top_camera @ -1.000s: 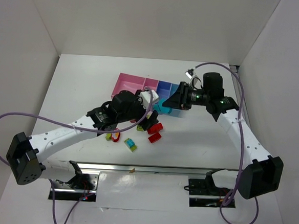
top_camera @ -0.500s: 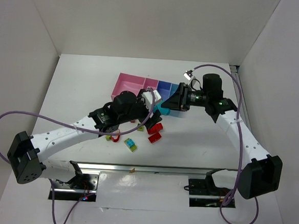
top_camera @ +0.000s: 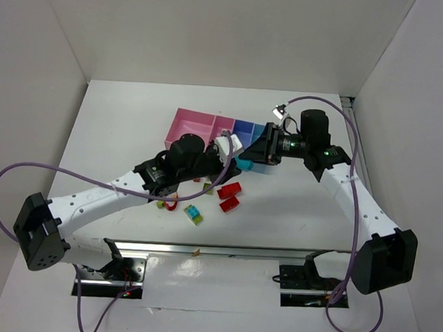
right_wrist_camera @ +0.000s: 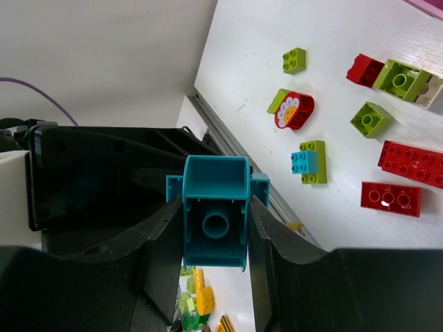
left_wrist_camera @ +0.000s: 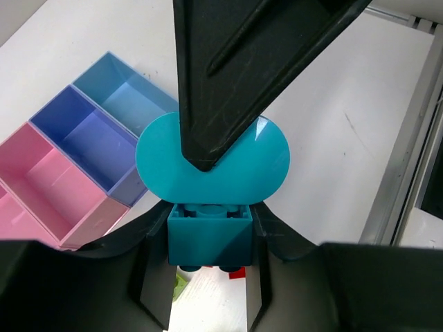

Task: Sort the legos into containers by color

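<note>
My left gripper will next pull its brick off the rounded teal block in my right gripper, move it outward over the light blue bin (left_wrist_camera: pixel 133 99) and let it go, because teal matches that bin best.
A teal lego piece (top_camera: pixel 241 162) hangs above the table between both grippers. My left gripper (left_wrist_camera: pixel 210 277) is shut on its square brick (left_wrist_camera: pixel 210 235); a teal round-ended plate (left_wrist_camera: pixel 212 160) sits on that brick. My right gripper (right_wrist_camera: pixel 215 273) is shut on the other end of the piece (right_wrist_camera: pixel 215 221), and one of its black fingers (left_wrist_camera: pixel 235 76) reaches down onto the plate. The containers (top_camera: pixel 209 126) stand just behind: pink (left_wrist_camera: pixel 48 183), blue (left_wrist_camera: pixel 86 142) and light blue (left_wrist_camera: pixel 128 93) bins. Loose legos lie below: red (top_camera: pixel 231 188), red (top_camera: pixel 229 203), cyan-and-green (top_camera: pixel 194 215).
More bricks lie on the white table in the right wrist view: three red ones (right_wrist_camera: pixel 408 162), lime green ones (right_wrist_camera: pixel 299 60), a red flower piece (right_wrist_camera: pixel 296 111). The metal rail (top_camera: pixel 200 250) runs along the near edge. White walls enclose the table.
My left gripper rose toward the right gripper and closed on the teal piece that the right gripper holds. The right arm stayed almost still.
</note>
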`<state>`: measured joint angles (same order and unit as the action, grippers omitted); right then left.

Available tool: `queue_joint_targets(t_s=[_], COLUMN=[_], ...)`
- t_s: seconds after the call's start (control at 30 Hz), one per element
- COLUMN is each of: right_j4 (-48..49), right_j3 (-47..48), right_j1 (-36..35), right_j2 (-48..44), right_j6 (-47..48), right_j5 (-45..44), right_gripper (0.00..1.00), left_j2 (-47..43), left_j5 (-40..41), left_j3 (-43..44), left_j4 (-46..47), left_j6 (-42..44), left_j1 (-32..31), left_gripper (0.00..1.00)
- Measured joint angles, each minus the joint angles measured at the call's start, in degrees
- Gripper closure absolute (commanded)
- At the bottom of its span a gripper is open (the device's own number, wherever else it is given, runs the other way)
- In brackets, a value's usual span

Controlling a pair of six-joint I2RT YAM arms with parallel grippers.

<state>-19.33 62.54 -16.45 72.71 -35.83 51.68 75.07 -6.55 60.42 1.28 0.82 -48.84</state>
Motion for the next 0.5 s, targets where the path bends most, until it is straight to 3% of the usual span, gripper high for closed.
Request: queue_joint_targets(t_s=[0.03, 0.07, 0.5], right_j4=[-0.1, -0.1, -0.9], right_j3=[0.0, 0.0, 0.3], right_j1=[0.1, 0.4, 7.6], right_j2=[0.1, 0.3, 1.1], right_j6=[-0.1, -0.1, 1.2], right_j5=[0.0, 0.0, 0.2], right_gripper=[0.7, 0.7, 0.71], left_j2=[0.2, 0.3, -4.5], left_j5=[0.0, 0.1, 5.3], left_j3=[0.0, 0.0, -4.9], left_j4=[0.0, 0.0, -0.9], left_j6=[0.3, 0.3, -0.7], left_j1=[0.0, 0.0, 2.2], left_gripper=[0.94, 1.0, 1.0])
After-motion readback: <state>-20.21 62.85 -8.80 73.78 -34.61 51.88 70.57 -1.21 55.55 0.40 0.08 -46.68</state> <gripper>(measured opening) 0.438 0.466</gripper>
